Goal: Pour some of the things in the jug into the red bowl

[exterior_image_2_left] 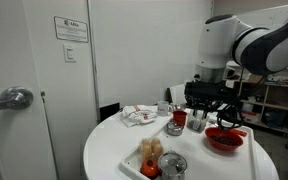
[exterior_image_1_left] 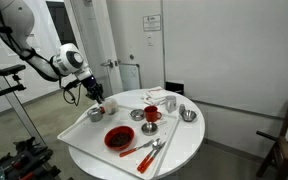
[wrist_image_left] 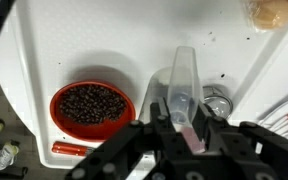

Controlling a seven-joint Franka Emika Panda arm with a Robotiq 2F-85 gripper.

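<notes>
I need to lower the jug in my gripper onto the clear white tray beside the red bowl next and let go of it, because the bowl already has dark beans in it.
The red bowl is wide and shallow and holds dark beans. It sits on the white tray and also shows in both exterior views. My gripper is shut on the jug, a clear, narrow shape rising between the fingers. The jug sits just right of the bowl in the wrist view and does not touch it. In both exterior views the gripper hangs low over the tray's far end, and the jug shows below it.
A small steel bowl lies right of the jug. A red mug and more steel bowls stand on the round white table. Red-handled utensils lie at the tray's near end. A door and walls are close behind.
</notes>
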